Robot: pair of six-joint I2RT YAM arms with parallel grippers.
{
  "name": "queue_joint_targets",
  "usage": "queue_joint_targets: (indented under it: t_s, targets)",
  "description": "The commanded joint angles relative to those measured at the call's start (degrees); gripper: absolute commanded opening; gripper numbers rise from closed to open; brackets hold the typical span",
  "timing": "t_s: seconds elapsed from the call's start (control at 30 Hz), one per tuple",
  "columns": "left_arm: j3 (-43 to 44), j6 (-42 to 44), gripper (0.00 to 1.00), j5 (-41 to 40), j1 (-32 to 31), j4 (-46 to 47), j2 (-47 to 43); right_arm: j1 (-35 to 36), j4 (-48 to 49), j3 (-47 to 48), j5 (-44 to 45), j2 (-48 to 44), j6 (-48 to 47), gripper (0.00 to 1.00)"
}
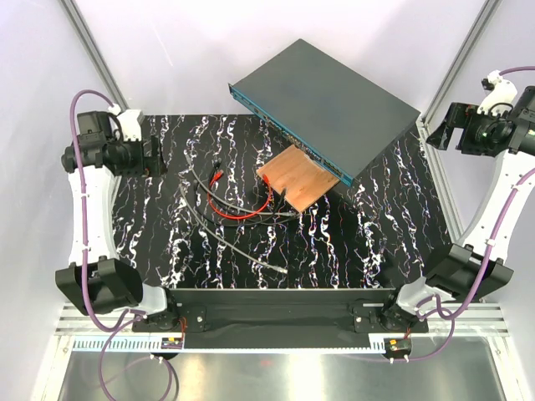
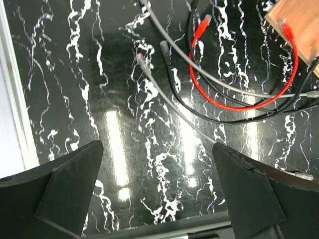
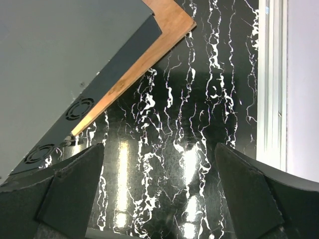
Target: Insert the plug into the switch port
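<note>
The robot next needs to turn its left gripper and lower it onto the red cable, behind the red plug on the plate's edge near the switch (image 1: pixel 330 100).
The switch (image 1: pixel 330 100) is a flat dark grey box lying slantwise at the back of the mat, with its blue-teal socket face (image 1: pixel 284 129) turned front-left. It also shows in the right wrist view (image 3: pixel 55 55). Loose cables lie in front of it: a red one (image 1: pixel 242 213) with red plugs (image 2: pixel 202 26), and grey ones (image 1: pixel 238 246) with a clear plug (image 2: pixel 143 63). My left gripper (image 1: pixel 155 156) is open and empty, left of the cables; it also shows in its own wrist view (image 2: pixel 157 191). My right gripper (image 1: pixel 439 134) is open and empty, right of the switch, and shows in its own view (image 3: pixel 159 194).
A copper-brown square plate (image 1: pixel 297 177) lies partly under the switch's front edge, with one red plug (image 2: pixel 285 27) resting on it. A black cable (image 2: pixel 199 107) runs among the others. Metal frame rails (image 1: pixel 443 188) border the black marbled mat (image 1: pixel 351 251).
</note>
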Motion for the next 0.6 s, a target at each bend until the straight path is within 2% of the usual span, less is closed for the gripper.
queue_joint_targets:
  t_s: [0.0, 0.1, 0.27, 0.33, 0.5, 0.57]
  targets:
    - [2.06, 0.97, 0.99, 0.62, -1.18, 4.31, 0.73, -0.06, -0.61, 3.15, -3.23, 0.63, 0.91, 1.00]
    - [3.82, -0.70, 0.99, -0.43, -5.83, 4.57, 3.02, 0.03, 0.09, 3.51, -4.29, 0.89, 2.41, 1.00]
    - [-0.39, 0.97, 0.99, -4.83, -20.33, 11.16, 5.30, -0.06, 0.71, 3.33, -5.35, 0.98, 4.34, 1.00]
    - [-1.01, 0.36, 0.99, -2.91, -24.54, 12.48, 8.80, 0.03, 0.62, 3.51, -5.26, 0.90, 4.26, 1.00]
    - [-2.24, -2.89, 0.98, 2.98, -30.36, 16.95, 16.81, 0.03, 0.10, 3.51, -5.26, 0.98, 4.26, 1.00]
    - [-1.72, -3.95, 0.95, 3.69, -33.35, 18.72, 20.75, 0.03, -0.43, 4.29, -5.08, 1.33, 4.08, 1.00]
